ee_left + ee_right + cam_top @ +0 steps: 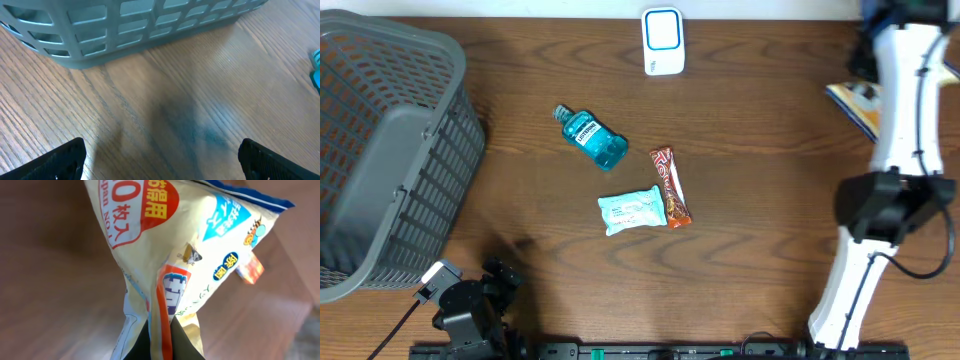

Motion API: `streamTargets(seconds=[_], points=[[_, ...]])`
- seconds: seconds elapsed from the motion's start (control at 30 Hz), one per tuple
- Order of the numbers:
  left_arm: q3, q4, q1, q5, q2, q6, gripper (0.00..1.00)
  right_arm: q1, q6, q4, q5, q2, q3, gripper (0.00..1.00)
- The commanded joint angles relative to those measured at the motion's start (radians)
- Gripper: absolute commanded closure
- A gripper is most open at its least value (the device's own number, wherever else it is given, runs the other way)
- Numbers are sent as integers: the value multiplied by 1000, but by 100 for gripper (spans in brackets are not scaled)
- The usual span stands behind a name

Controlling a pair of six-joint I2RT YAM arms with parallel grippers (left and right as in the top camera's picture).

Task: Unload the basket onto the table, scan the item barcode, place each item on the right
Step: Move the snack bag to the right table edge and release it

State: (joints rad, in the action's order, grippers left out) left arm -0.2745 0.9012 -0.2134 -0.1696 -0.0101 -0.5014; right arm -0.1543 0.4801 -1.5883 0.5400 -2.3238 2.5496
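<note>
The cream snack bag (852, 103) hangs above the table, so my right gripper needs to draw back next, then lower toward bare wood at the right in the overhead view.
My right gripper (161, 330) is shut on the lower edge of a cream snack bag (170, 240) with red, blue and orange print. The bag fills the right wrist view. From overhead only a corner of the bag (852, 103) shows beside the white right arm at the table's far right. I cannot make out a barcode on it. A white scanner with a blue outline (662, 40) stands at the back centre. My left gripper (162, 150) is open over bare wood at the front left (498, 278), with nothing between its fingers.
A grey slatted basket (380, 150) fills the left side; its wall (150, 25) is just ahead of the left gripper. Mid-table lie a blue mouthwash bottle (590, 135), a red-brown candy bar (671, 187) and a pale blue wipes pack (631, 210).
</note>
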Motion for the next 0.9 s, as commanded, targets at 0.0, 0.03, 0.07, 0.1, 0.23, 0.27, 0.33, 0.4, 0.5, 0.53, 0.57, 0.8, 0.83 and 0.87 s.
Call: streamTargets(seconds=[0.0,0.03,0.07,0.1,0.23,0.27,0.33,0.4,0.5,0.53,0.57,0.8,0.83,0.87], points=[[8,32,-3,-2,5,6,2,-98,47,42,-11,-18,-128,99],[8,32,-3,-2,5,6,2,-132,45,68,-34,-18,-174,97],[8,32,-3,-2,5,6,2,-156,41,88,-43,-18,-210,96],[8,32,-3,-2,5,6,2,-184,38,111,-45,-18,-250,96],[8,32,-3,-2,5,6,2,-288,39,166,-45,-18,-340,91],[8,32,-3,-2,5,6,2,-319,39,169,-51,-18,-344,91],[8,32,-3,-2,5,6,2,-369,39,174,-100,-16,-341,92],[8,32,-3,-2,5,6,2,-430,38,171,-201,-9,-325,96],[8,32,-3,-2,5,6,2,-509,27,145,-362,6,-289,96],[8,32,-3,-2,5,6,2,-531,27,135,-420,13,-277,95],[8,32,-3,-2,5,6,2,-551,24,126,-480,23,-266,90],[8,32,-3,-3,5,6,2,-577,-42,119,-758,153,-255,51],[8,32,-3,-2,5,6,2,-567,-53,119,-769,169,-255,40],[8,32,-3,-2,5,6,2,-554,-67,121,-769,180,-255,28]])
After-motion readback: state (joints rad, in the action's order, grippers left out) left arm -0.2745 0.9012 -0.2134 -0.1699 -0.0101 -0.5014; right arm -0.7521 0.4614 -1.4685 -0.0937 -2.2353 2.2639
